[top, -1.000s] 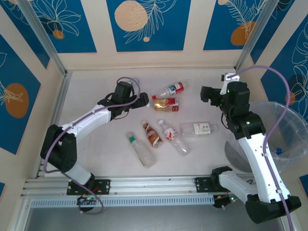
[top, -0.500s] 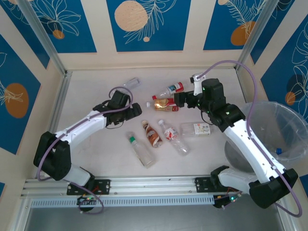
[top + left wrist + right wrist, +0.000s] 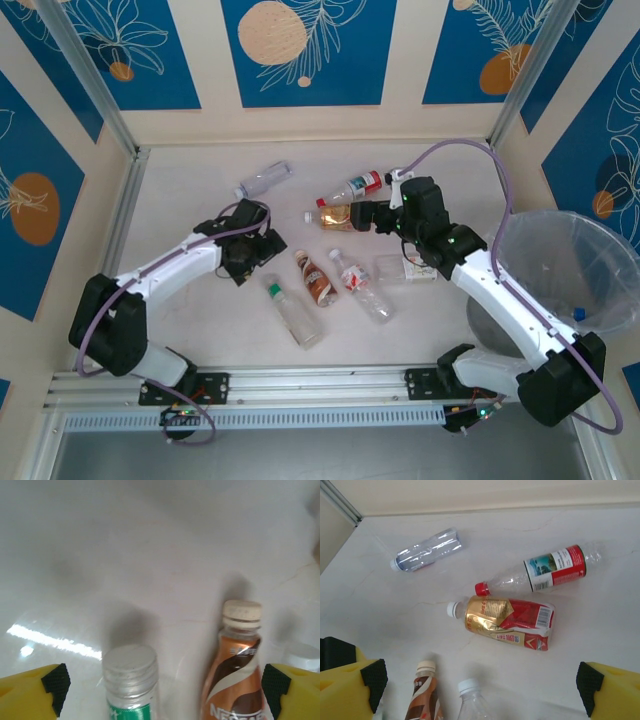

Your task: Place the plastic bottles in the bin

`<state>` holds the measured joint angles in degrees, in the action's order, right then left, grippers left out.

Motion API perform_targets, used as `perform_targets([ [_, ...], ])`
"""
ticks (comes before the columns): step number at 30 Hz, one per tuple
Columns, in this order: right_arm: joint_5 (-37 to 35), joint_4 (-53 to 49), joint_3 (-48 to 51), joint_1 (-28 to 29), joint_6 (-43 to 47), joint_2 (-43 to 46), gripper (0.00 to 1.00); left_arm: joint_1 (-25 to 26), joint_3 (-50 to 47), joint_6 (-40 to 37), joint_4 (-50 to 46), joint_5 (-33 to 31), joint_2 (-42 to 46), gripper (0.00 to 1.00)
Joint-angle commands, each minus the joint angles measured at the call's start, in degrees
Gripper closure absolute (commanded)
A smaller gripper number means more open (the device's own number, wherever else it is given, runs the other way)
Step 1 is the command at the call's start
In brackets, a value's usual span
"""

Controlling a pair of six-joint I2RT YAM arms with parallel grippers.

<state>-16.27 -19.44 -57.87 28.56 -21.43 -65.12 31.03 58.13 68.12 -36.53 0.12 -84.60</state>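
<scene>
My left gripper lowers and eases back onto the green-collared bottle's neck [image 3: 275,291] [image 3: 131,709] next. This brings the cap midway between its fingers, since the cap now sits nearer one fingertip.
Several plastic bottles lie on the white table. A clear one [image 3: 265,180] is at the back left, and a red-labelled one [image 3: 357,186] lies just behind a crushed gold-and-red one [image 3: 340,216]. Nearer lie a brown one [image 3: 315,277], a clear white-capped one [image 3: 362,286], a green-collared one [image 3: 293,312] and a white-labelled one [image 3: 408,268]. My left gripper [image 3: 260,260] hovers open, with the green-collared bottle's cap [image 3: 130,672] and the brown bottle [image 3: 240,670] ahead between its fingers. My right gripper [image 3: 366,216] is open above the gold-and-red bottle [image 3: 507,620]. The bin [image 3: 600,262] stands at the right.
The bin's translucent bag holds something small and blue [image 3: 578,313]. Low walls enclose the table at the back and sides, with a metal post [image 3: 125,190] along the left. A rail [image 3: 300,382] runs along the near edge by the arm bases.
My right arm swung left from beside the bin to above the gold-and-red bottle. My left gripper drew back and nearer, toward the green-collared bottle. Both stayed open.
</scene>
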Motion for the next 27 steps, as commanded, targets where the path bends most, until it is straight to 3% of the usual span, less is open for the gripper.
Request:
perform_targets([
  [1, -1.31, 5.46, 2.67, 0.61, -5.57, 1.74, 0.0, 1.86, 2.1, 6.68, -7.32, 1.52, -1.96, 0.01],
  [9, -2.61, 4.25, 3.01, 0.93, -7.32, 1.01, 0.0, 4.21, -0.07, 12.88, -5.05, 1.73, -3.36, 0.01],
  [21, -6.69, 0.62, 1.97, 1.75, -6.03, 0.78, 0.0, 4.39, 4.52, 9.72, -9.96, 3.3, -10.53, 0.02],
  [27, -9.59, -1.81, 1.75, 2.81, -4.77, 1.36, 0.0, 4.55, 4.92, 9.62, -6.83, 4.47, -14.36, 0.16],
])
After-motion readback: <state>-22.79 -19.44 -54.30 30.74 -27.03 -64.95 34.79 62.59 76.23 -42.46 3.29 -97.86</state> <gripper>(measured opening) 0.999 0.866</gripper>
